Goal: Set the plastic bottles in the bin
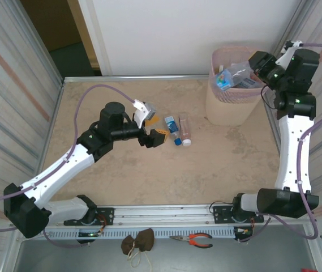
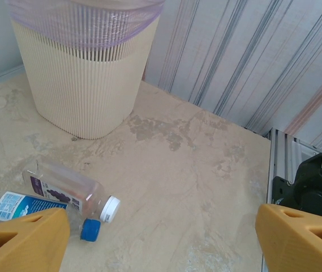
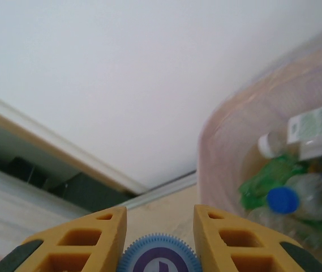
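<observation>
The right gripper lowers the clear blue-labelled bottle toward the bin's opening next, before release, as the bottle still hangs above the bin's rim.
Two plastic bottles lie side by side mid-table: a blue-labelled one with a blue cap (image 1: 173, 130) (image 2: 13, 207) and a clear one with a white cap (image 1: 184, 129) (image 2: 64, 187). My left gripper (image 1: 152, 126) (image 2: 161, 226) stands wide open just left of them, with nothing between its fingers. The pale pink bin (image 1: 234, 96) (image 2: 87, 73) stands at the far right and holds several bottles (image 3: 285, 198). My right gripper (image 1: 252, 71) (image 3: 158, 238) hangs over the bin's rim, shut on a clear blue-labelled bottle (image 1: 232, 76) whose ridged blue cap (image 3: 158, 255) shows between the fingers.
Walls with striped wallpaper close in the table on the left and right, and a metal rail (image 1: 149, 215) runs along the near edge. Orange-handled pliers (image 1: 197, 240) and a brown cloth (image 1: 138, 242) lie below the rail.
</observation>
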Robot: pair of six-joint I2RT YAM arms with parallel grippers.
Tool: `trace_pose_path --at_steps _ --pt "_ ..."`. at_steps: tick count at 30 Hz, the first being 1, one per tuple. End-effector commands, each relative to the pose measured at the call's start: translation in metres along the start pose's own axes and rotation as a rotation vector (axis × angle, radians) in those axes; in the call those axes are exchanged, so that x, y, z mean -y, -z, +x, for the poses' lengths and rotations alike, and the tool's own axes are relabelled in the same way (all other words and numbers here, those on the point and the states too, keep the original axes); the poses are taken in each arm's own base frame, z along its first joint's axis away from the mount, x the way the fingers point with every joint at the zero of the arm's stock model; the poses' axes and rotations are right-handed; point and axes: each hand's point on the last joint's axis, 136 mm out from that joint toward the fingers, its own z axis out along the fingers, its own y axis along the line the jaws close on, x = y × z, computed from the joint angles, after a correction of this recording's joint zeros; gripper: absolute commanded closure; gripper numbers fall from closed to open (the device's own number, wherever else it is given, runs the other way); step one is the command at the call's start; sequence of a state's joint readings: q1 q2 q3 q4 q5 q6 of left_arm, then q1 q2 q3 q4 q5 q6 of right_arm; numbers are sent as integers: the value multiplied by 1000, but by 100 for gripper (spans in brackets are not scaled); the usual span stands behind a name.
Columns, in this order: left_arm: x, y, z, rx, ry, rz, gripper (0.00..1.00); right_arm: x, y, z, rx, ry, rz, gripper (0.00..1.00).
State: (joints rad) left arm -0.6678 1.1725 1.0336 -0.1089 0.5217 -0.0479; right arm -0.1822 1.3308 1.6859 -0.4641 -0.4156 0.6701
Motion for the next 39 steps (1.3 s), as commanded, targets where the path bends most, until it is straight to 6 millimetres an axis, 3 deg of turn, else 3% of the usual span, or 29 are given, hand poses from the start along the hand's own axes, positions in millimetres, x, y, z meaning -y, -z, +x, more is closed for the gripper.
trace_pose_path --at_steps 1,5,10,22,28,33,39 --pt "-1 6 2 -1 -17 -20 14 15 -3 -34 113 50 52 80" --pt "-4 4 4 -4 -11 -26 14 39 -11 -58 200 70 120 80" --pt "-6 2 7 -17 -6 -26 14 64 -37 -63 179 100 149 79" --pt "-12 -7 14 -42 16 -14 15 122 -94 -40 78 141 215 79" --pt "-13 -6 18 -39 28 -19 15 153 -126 -17 3 81 221 78" --pt "-14 -4 20 -36 37 -20 14 174 -141 3 -62 40 238 69" --pt "-15 -1 20 -35 37 -25 15 181 -131 -3 -44 66 309 49"
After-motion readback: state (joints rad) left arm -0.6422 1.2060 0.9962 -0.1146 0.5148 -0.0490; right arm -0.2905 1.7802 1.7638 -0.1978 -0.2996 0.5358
